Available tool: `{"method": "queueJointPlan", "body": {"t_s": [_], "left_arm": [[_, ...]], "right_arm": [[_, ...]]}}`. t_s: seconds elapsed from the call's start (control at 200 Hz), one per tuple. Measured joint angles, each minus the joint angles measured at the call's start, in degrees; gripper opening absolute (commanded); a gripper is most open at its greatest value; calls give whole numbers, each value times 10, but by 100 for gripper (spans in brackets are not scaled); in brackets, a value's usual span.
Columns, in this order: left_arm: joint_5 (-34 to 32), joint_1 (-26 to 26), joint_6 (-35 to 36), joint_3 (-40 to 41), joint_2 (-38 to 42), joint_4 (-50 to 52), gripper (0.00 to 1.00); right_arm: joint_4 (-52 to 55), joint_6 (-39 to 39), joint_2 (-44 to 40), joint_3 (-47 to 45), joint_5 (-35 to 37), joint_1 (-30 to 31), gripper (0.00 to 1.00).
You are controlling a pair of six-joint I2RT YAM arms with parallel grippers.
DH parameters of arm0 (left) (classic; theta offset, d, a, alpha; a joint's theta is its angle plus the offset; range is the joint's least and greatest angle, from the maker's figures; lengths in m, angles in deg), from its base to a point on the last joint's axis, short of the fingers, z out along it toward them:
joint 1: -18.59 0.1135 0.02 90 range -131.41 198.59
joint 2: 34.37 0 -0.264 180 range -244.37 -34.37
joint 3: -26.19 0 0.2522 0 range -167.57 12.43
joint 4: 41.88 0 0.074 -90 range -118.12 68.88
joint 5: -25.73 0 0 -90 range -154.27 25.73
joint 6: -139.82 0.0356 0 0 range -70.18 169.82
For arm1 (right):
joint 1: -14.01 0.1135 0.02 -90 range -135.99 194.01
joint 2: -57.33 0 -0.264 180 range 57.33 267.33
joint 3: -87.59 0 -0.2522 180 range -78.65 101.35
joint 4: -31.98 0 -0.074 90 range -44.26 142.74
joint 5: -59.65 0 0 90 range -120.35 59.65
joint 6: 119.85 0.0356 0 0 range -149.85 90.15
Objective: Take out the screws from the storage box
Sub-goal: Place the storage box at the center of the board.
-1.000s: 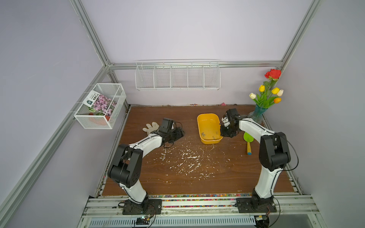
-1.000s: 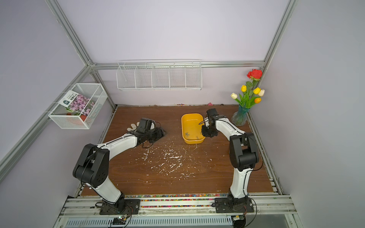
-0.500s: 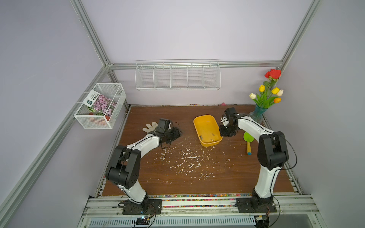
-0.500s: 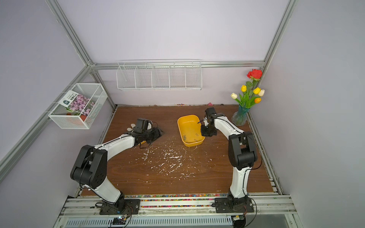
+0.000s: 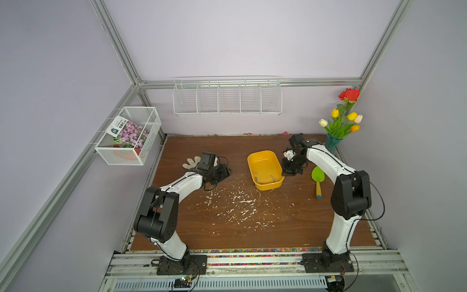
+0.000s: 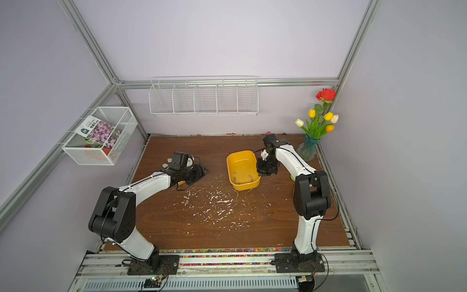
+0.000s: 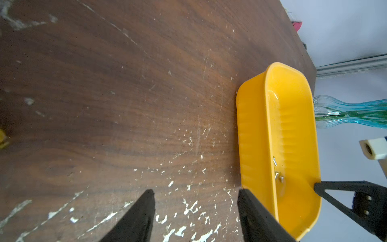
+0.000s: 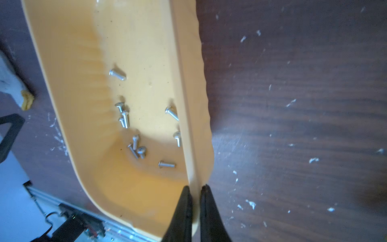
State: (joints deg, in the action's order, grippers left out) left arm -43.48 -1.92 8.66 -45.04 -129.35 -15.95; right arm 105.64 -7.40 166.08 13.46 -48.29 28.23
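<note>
My right gripper needs to pull the box (image 5: pixel 262 161) back toward my base next, onto the tabletop in front of it, and let go of the box's long side, as only white scuff marks are there.
The yellow storage box (image 5: pixel 262 161) (image 6: pixel 240 163) stands mid-table toward the back. Several small silver screws (image 8: pixel 134 144) lie on its floor, gathered toward the near end (image 5: pixel 256 179) (image 6: pixel 235 179). My right gripper (image 8: pixel 195 187) is shut on the box's right long wall, one finger inside and one outside; both top views show the right gripper (image 5: pixel 288 173) (image 6: pixel 262 172) at that wall. My left gripper (image 7: pixel 195 191) is open and holds nothing, low over the table, left of the box (image 7: pixel 255 136). In a top view the left gripper (image 5: pixel 226 172) stays apart from it.
White scuff marks are scattered over the brown table in front of the box. A white glove (image 5: pixel 190 161) lies behind my left wrist. A green trowel (image 5: pixel 317 174) and a glass vase of flowers (image 5: pixel 332 144) stand at the right. Wire baskets (image 5: pixel 227 98) hang on the walls.
My right gripper has shut on the box's wall, and the box has turned a little and shifted toward the front. My left arm drew back slightly to the left.
</note>
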Motion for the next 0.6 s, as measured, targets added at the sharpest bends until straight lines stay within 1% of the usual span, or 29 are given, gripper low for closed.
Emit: {"method": "queueJointPlan", "body": {"t_s": [0.125,0.255,0.44,0.6], "left_arm": [[7,0,5,-3,0,14,67],[14,0,8,-3,6,28,66],[20,0,8,-3,25,31,67],[23,0,7,4,49,30,67]], "right_arm": [[16,23,-35,-20,-48,0,0],[22,47,-71,-65,-92,2,0],[10,70,-105,-127,-98,33,0],[-26,97,-137,-198,-80,85,0]]}}
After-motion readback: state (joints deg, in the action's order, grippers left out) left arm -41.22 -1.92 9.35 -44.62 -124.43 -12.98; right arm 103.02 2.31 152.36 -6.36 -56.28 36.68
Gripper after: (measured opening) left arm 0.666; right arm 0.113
